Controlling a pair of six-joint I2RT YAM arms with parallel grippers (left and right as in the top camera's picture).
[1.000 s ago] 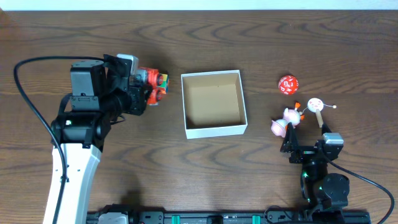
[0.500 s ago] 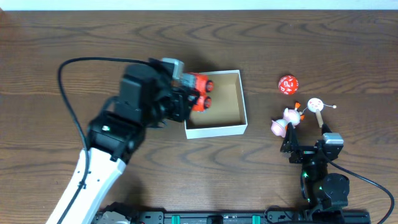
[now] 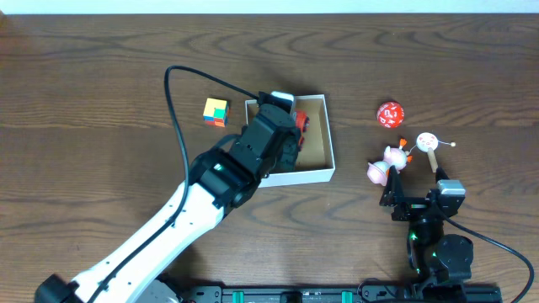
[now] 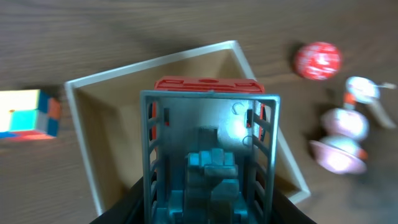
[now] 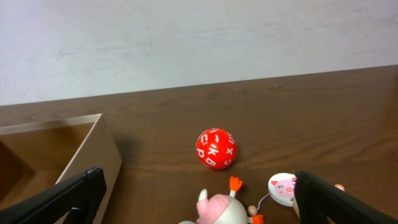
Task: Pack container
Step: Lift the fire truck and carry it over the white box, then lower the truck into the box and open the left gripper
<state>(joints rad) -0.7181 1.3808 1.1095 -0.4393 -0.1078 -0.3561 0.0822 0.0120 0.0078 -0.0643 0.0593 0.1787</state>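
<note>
My left gripper should go down into the container (image 4: 134,140) toward the container's side by the multicoloured cube, because the red toy is still high above the container's brown bottom.
The container (image 3: 290,174), a shallow white-walled box with a brown inside, sits mid-table. My left gripper (image 3: 290,130) hangs over its far part, shut on a red toy (image 3: 301,124). In the left wrist view the toy's red top (image 4: 208,84) and grey frame fill the space between the jaws, above the container's brown floor (image 4: 112,124). My right gripper (image 3: 402,195) rests open and empty at the front right. In the right wrist view a pink pig toy (image 5: 217,208) lies between its fingers.
A multicoloured cube (image 3: 216,111) lies left of the container. A red ball with white letters (image 3: 389,114), the pig toy (image 3: 386,165) and a pig-face disc on a stick (image 3: 428,141) lie right of it. The left arm crosses the front left.
My left arm has swung right from beside the cube to over the container, carrying the red toy. The cube stays on the table. The right arm has not moved.
</note>
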